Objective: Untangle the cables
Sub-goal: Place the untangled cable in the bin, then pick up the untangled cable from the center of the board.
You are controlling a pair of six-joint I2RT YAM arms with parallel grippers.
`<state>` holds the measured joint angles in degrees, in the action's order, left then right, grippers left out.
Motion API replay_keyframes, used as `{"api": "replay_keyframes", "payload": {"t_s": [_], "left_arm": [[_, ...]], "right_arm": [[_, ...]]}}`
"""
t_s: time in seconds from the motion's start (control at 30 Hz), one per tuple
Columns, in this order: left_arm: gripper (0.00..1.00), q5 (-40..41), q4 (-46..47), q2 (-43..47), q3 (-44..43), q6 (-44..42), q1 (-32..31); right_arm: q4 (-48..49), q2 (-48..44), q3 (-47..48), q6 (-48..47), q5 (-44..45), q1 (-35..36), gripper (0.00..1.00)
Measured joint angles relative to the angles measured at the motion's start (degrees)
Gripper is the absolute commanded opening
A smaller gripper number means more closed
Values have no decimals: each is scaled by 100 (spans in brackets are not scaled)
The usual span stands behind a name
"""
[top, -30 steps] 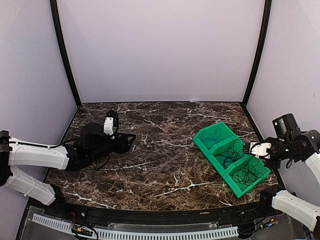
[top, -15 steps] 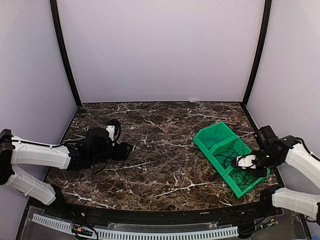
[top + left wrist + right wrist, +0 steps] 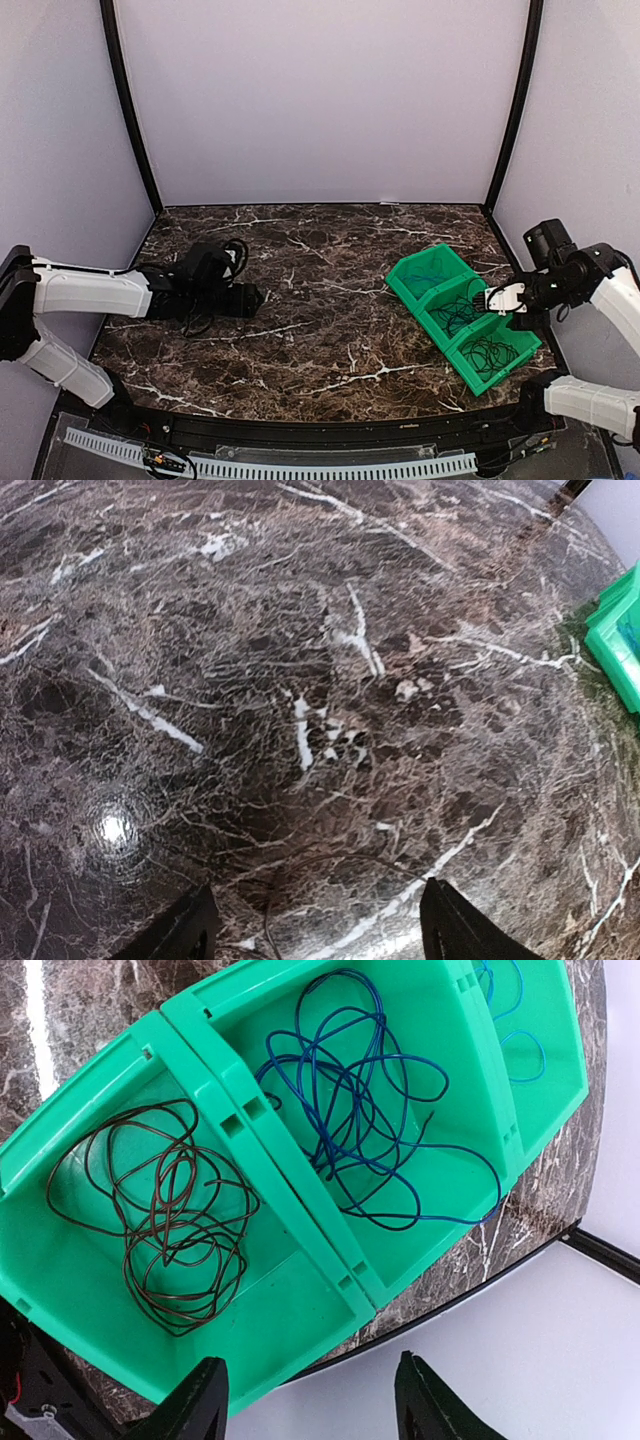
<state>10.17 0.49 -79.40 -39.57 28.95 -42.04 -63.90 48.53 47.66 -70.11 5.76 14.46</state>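
Note:
My open left gripper will next move down toward the tabletop around the bend of the thin dark cable, since the bend already shows between its fingers.
Three green bins (image 3: 412, 262) stand in a row at the right. In the right wrist view a dark coiled cable (image 3: 165, 1230) lies in the near bin (image 3: 300, 1290), a dark blue cable (image 3: 370, 1110) in the middle one and a bright blue cable (image 3: 510, 1020) in the far one. My right gripper (image 3: 310, 1400) hangs open above the near bin's outer edge, holding nothing. My left gripper (image 3: 315, 935) is open, low over the marble table (image 3: 300, 630). A thin dark cable (image 3: 330, 865) curves on the table between its fingers, untouched.
The bins sit close to the table's right edge (image 3: 480, 1295), with the white wall beyond. The left arm (image 3: 90, 295) lies low across the left side of the table. Black frame posts (image 3: 130, 110) rise at the back corners.
My right gripper dipped toward the near bin, rose again and opened its jaws. The left gripper sank lower onto the table and opened a little wider.

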Motion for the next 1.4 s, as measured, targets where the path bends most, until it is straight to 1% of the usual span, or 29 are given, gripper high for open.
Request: {"api": "replay_keyframes", "payload": {"t_s": [0.1,0.17,0.27,0.33,0.5,0.67,0.8,0.83,0.97,1.13,1.2,1.27,1.3,1.33,1.37,1.4], "left_arm": [[73,-70,-249,-264,-144,-26,83],[72,-155,-374,-382,-170,-37,133],[69,-380,-520,-514,-203,-70,192],[67,-560,-636,-645,-308,-105,216],[64,-826,-975,-986,-660,-223,258],[64,-896,-1270,-1082,-739,-332,267],[62,-776,-1403,-1139,-837,-616,267],[60,-752,-1401,-1185,-903,-750,267],[54,-732,-1379,-1370,-1130,-1333,267],[52,-726,-1506,-1615,-1416,-2201,219],[50,-621,-1624,-1696,-1554,-2566,166],[44,-511,-1692,-1786,-1652,-2905,125],[38,-492,-1694,-1832,-1674,-3023,114],[34,-485,-1698,-1897,-1694,-3176,96],[27,-496,-1722,-1978,-1722,-3294,90],[22,-505,-1744,-2068,-1755,-3377,83]], "right_arm": [[-203,118,216,-94,-2,0,59],[-258,387,566,39,-245,0,59],[-59,861,1121,439,-1005,-2,59],[168,1038,1294,732,-1600,-2,60],[748,1239,1202,1370,-2782,-2,60],[1134,1298,1027,1753,-3486,-2,61],[1248,1296,1001,1902,-3805,-2,61],[1276,1296,994,1926,-3862,-2,61],[1340,1296,927,1976,-3995,-2,61],[1357,1283,833,1978,-4074,-2,61],[1362,1274,813,1976,-4092,-2,61],[1381,1274,813,1976,-4140,-2,61],[1399,1274,813,1978,-4181,-2,61],[1412,1274,813,1978,-4207,-2,61],[1432,1274,813,1980,-4234,-2,61],[1449,1274,813,1985,-4258,-2,61]]}}
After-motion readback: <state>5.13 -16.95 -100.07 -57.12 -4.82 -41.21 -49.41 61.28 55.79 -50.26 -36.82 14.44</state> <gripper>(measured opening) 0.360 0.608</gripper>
